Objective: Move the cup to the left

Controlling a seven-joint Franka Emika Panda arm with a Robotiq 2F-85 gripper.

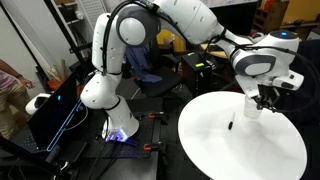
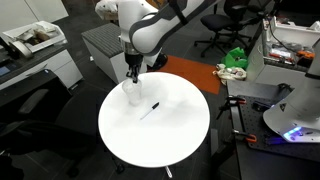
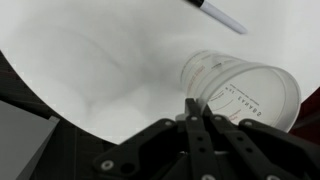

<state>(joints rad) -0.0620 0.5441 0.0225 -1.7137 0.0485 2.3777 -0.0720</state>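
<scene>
Next, my gripper will move left and down to release the cup [image 3: 240, 88] between pen and rim, since that bare tabletop lies below my gripper and to my left.
The cup [image 3: 240, 88], small, clear and whitish with printed marks, stands near the rim of the round white table [image 2: 160, 135]. It shows in both exterior views [image 1: 251, 108] [image 2: 131, 93]. My gripper [image 3: 196, 108] comes down on it from above, with its two black fingers pressed together on the cup's thin wall at the rim. In the exterior views the gripper [image 2: 133, 76] [image 1: 264, 98] sits right over the cup. Whether the cup's base touches the table is hard to tell.
A thin white pen [image 2: 150, 108] with a black cap lies on the table a little way from the cup, and shows in the wrist view [image 3: 222, 17] and in an exterior view [image 1: 230, 125]. The table's edge is close beside the cup. Desks, chairs and a dark cabinet stand around.
</scene>
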